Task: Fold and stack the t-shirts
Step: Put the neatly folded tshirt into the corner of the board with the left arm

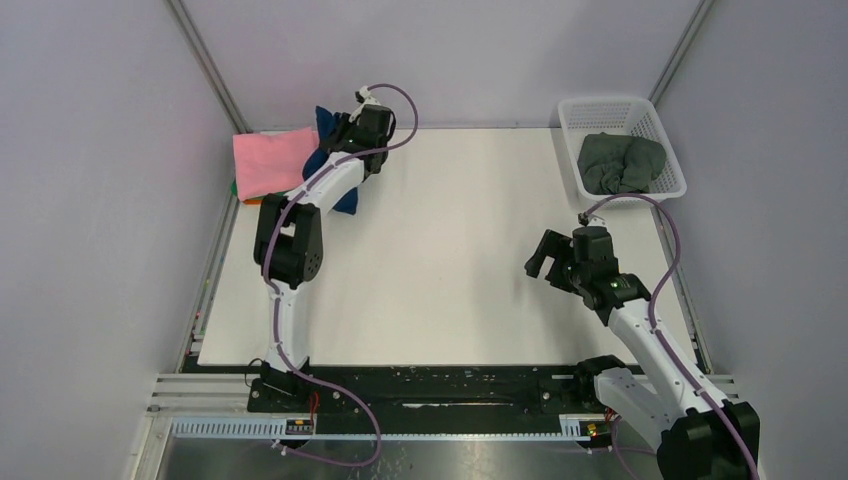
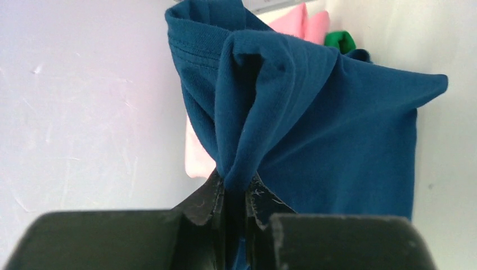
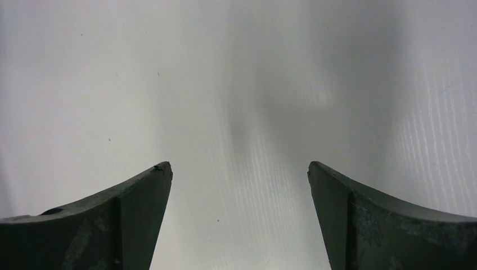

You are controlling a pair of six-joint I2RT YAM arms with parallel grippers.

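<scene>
The left gripper goes left in the top view next and lowers over the pink t-shirt, since the navy shirt sits mostly beside the folded pink t-shirt (image 1: 275,163).
My left gripper (image 2: 235,188) is shut on a bunched fold of the navy blue t-shirt (image 2: 337,129), held at the table's far left. In the top view that gripper (image 1: 340,135) is over the navy shirt (image 1: 345,200), next to the folded pink t-shirt (image 1: 268,160). Green (image 2: 339,39) and orange edges peek out under the pink one. The chest print is hidden. My right gripper (image 3: 239,174) is open and empty over bare table; in the top view it (image 1: 545,262) is at the right middle. A dark grey-green t-shirt (image 1: 620,162) lies crumpled in the basket.
The white plastic mesh basket (image 1: 660,120) stands at the far right corner. The white table (image 1: 450,250) has grey walls at the back and both sides. Both arm bases sit on the black rail at the near edge.
</scene>
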